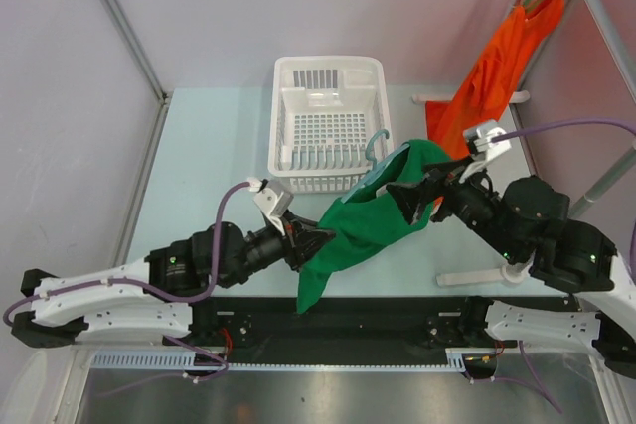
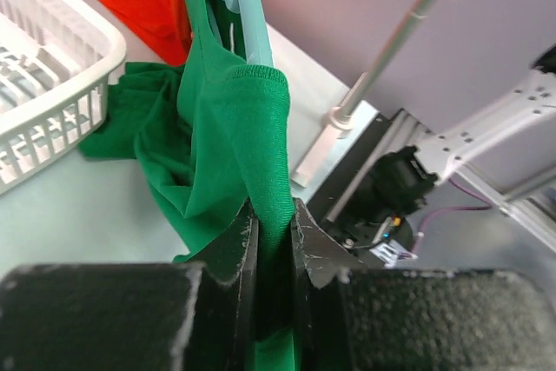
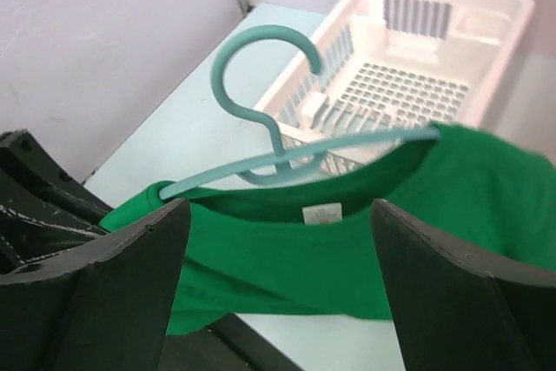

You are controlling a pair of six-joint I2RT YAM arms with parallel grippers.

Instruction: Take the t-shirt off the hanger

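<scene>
I next need to move my right gripper outward and to the left in the top view to close on the hanger hook's lower stem (image 1: 371, 156) (image 3: 273, 130), because it is bare above the t-shirt's collar.
A green t-shirt (image 1: 363, 230) hangs on a teal hanger (image 1: 379, 143) above the table, just in front of the basket. My left gripper (image 1: 316, 241) is shut on a fold of the shirt's edge (image 2: 252, 128), with the cloth pinched between its fingers (image 2: 236, 245). The hanger's arm (image 2: 239, 6) sticks out above the fabric. My right gripper (image 1: 417, 196) is open wide. In the right wrist view the shirt's collar with its white label (image 3: 323, 215) and the hanger's hook (image 3: 261, 110) lie between the spread fingers (image 3: 148, 267), which touch neither.
A white slotted basket (image 1: 328, 76) stands at the back middle. An orange shirt (image 1: 492, 76) hangs on a rack at the right. The rack's white base bars (image 1: 477, 277) lie on the table and its pole (image 1: 596, 7) rises at the right. Purple walls stand behind.
</scene>
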